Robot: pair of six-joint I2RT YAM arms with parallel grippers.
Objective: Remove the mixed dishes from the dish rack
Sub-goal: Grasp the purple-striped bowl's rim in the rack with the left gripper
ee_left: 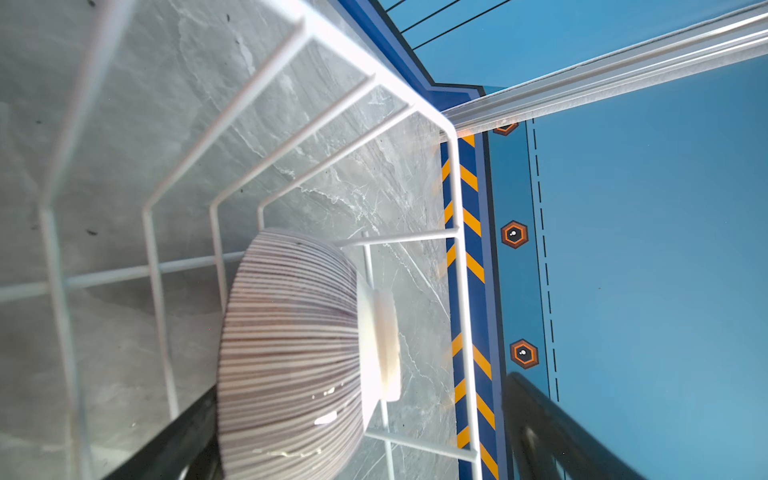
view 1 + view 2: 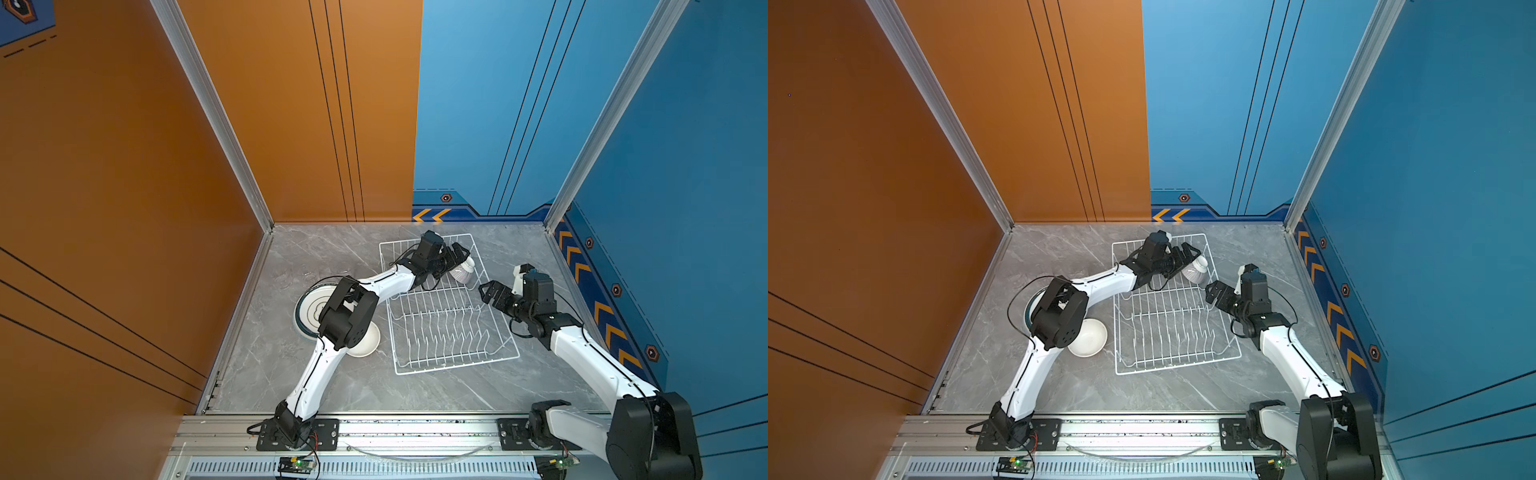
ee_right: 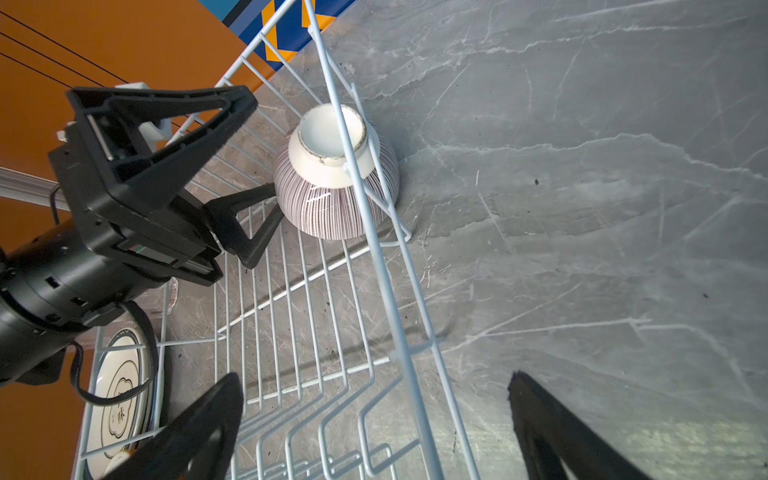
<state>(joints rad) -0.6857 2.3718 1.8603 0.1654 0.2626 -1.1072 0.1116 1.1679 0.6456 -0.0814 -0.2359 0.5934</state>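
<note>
One finger is already at the bowl's side by the mouth edge [image 2: 458,273] [image 1: 276,424]. So my left gripper slides farther in along its open fingers onto it next and closes.
The white wire dish rack [image 2: 457,365] [image 2: 1183,366] stands right of the table's middle. A ribbed-line bowl [image 2: 466,271] [image 2: 1197,270] [image 1: 291,353] [image 3: 336,195] lies on its side in the rack's far right corner, foot towards the rim. My left gripper [image 2: 460,259] [image 2: 1188,258] [image 1: 361,384] [image 3: 259,145] is open, with the bowl partly between its fingers, one fingertip [image 3: 266,195] at the bowl's mouth edge. My right gripper [image 2: 484,293] [image 2: 1210,291] [image 3: 374,377] hangs open and empty over the rack's right rim [image 3: 399,316].
A teal-rimmed plate [image 2: 309,309] [image 2: 1027,311] [image 3: 120,399] and a plain white bowl [image 2: 368,345] [image 2: 1090,338] rest on the table left of the rack, partly hidden under my left arm's elbow. Upright prongs fill the rack's near half. Walls close three sides.
</note>
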